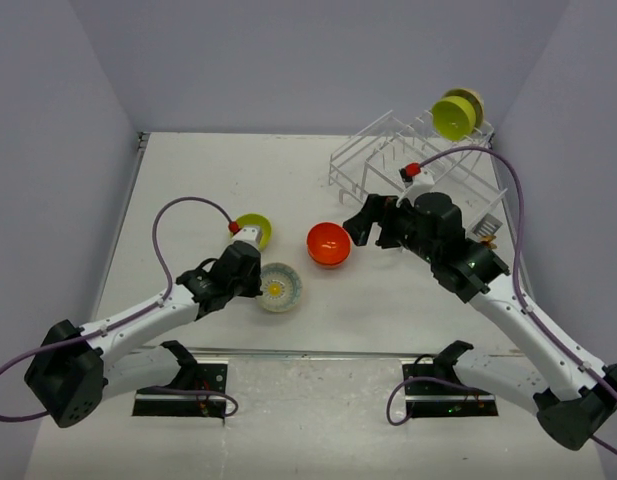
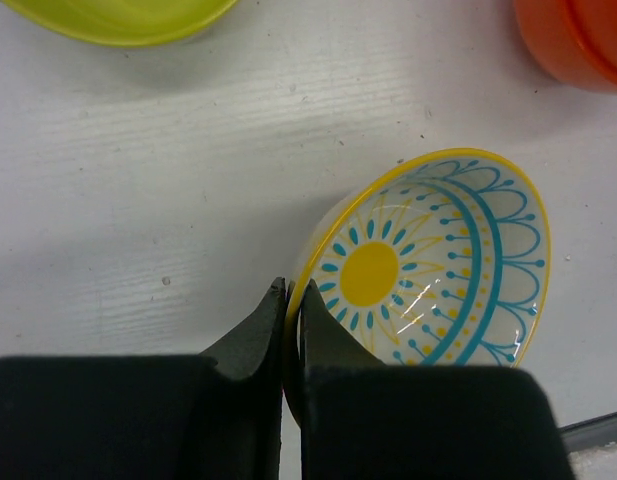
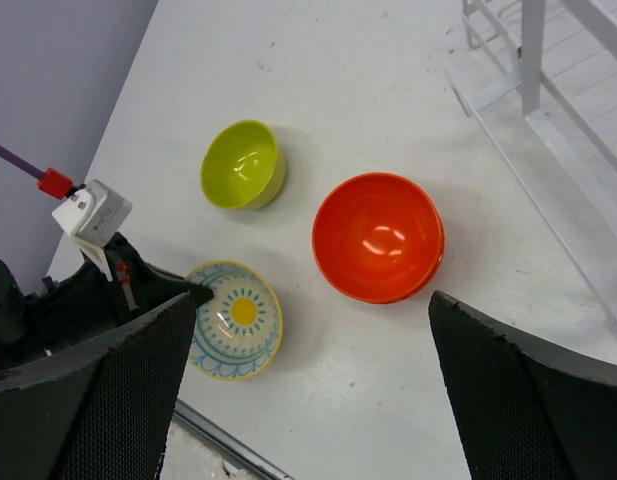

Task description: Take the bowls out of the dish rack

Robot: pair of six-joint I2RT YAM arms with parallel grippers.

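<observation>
I will swing my right gripper outward and to the right in the top view next, onto the racked yellow-green bowl's upper rim [image 1: 455,99], because that bowl partly covers another bowl.
My left gripper [image 2: 293,300] is shut on the near rim of a cream bowl with a yellow flower and blue pattern [image 2: 438,260], low at the table; the pair also shows in the top view [image 1: 280,287]. A yellow-green bowl [image 1: 254,230] and an orange-red bowl [image 1: 328,245] sit upright on the table beside it. My right gripper [image 3: 313,300] is open and empty, hovering just right of the orange-red bowl [image 3: 378,237]. The white wire dish rack [image 1: 408,160] stands at the back right with a yellow-green bowl [image 1: 454,117] on edge at its far end and another bowl behind it.
The rack's white frame [image 3: 533,90] runs along the upper right of the right wrist view. The left arm's red-tipped cable and white connector [image 3: 88,210] sit above the patterned bowl. The table's front edge [image 1: 318,352] lies close in front of the bowls.
</observation>
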